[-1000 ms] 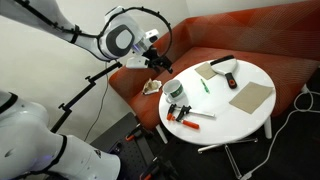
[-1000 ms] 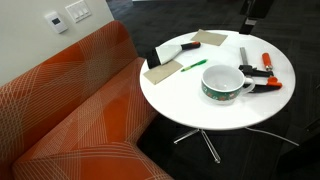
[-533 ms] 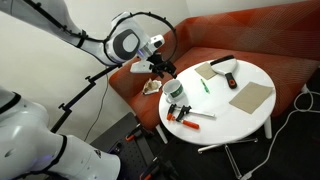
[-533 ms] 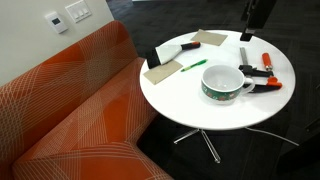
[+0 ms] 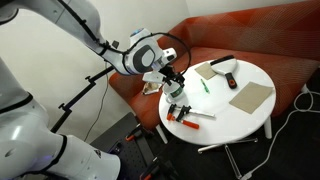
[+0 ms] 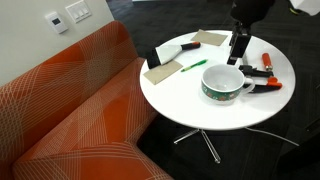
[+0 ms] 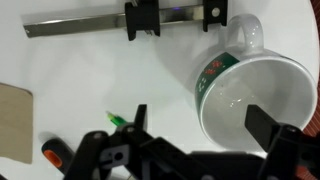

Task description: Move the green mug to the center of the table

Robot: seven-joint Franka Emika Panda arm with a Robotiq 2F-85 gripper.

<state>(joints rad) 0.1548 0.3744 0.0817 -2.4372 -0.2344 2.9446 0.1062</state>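
Note:
Next, my gripper goes down over the mug's rim (image 5: 183,88) (image 7: 203,112) by the green pen, since the open fingers straddle that rim but still hang above it.
The green mug (image 6: 222,83) stands upright on the round white table (image 6: 185,100), toward its edge. In an exterior view the mug (image 5: 176,92) is at the table's (image 5: 225,112) edge nearest the arm. My gripper (image 6: 240,45) hangs open just above and beside the mug. In the wrist view the open jaws (image 7: 200,116) straddle the mug's (image 7: 255,85) near rim, with one finger over its white inside. The mug's handle points toward a metal bar tool. Nothing is held.
A metal bar clamp (image 7: 120,22), an orange-handled tool (image 6: 268,62), a thin green pen (image 6: 190,66), a brown board (image 5: 250,97) and a black-and-white object (image 6: 165,55) lie on the table. The red-orange sofa (image 6: 70,100) stands beside it.
My arm has swung over the table and come down toward the green mug. The mug and the other items have not moved.

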